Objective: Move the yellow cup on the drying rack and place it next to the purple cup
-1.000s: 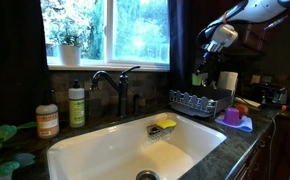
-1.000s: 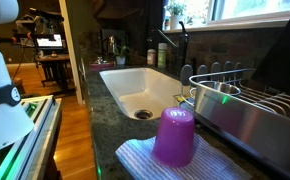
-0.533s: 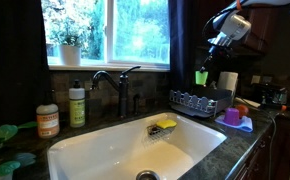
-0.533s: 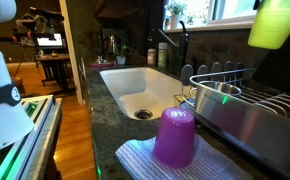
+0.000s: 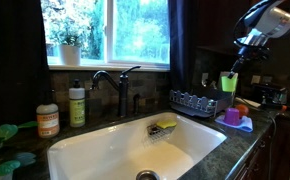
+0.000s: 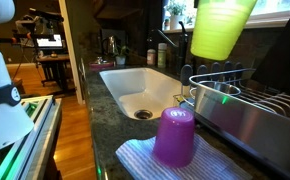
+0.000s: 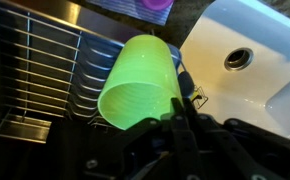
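Next, my gripper moves from above the drying rack down to the bare counter between purple cup and sink (image 6: 148,126) (image 7: 189,19) and releases there, because that spot is empty.
My gripper (image 5: 237,62) is shut on the rim of the yellow cup (image 5: 228,81), a lime plastic cup, and holds it in the air above the drying rack (image 5: 193,100). The cup fills the top of an exterior view (image 6: 221,27) and the middle of the wrist view (image 7: 138,82), mouth toward the camera, with my gripper (image 7: 178,108) on its edge. The dark wire rack lies below it in the wrist view (image 7: 45,75). The purple cup (image 6: 174,136) stands upside down on a striped cloth (image 6: 145,163) beside the rack, also seen in an exterior view (image 5: 232,116).
A white sink (image 5: 135,150) with a dark faucet (image 5: 117,85) lies beside the rack. A yellow sponge (image 5: 165,124) sits in a holder on the sink edge. Soap bottles (image 5: 76,104) stand by the faucet. A small orange-red object (image 5: 242,109) sits behind the purple cup.
My gripper has carried the yellow cup sideways above the rack toward the purple cup's side. In the exterior view near the purple cup, the cup has entered and come closer.
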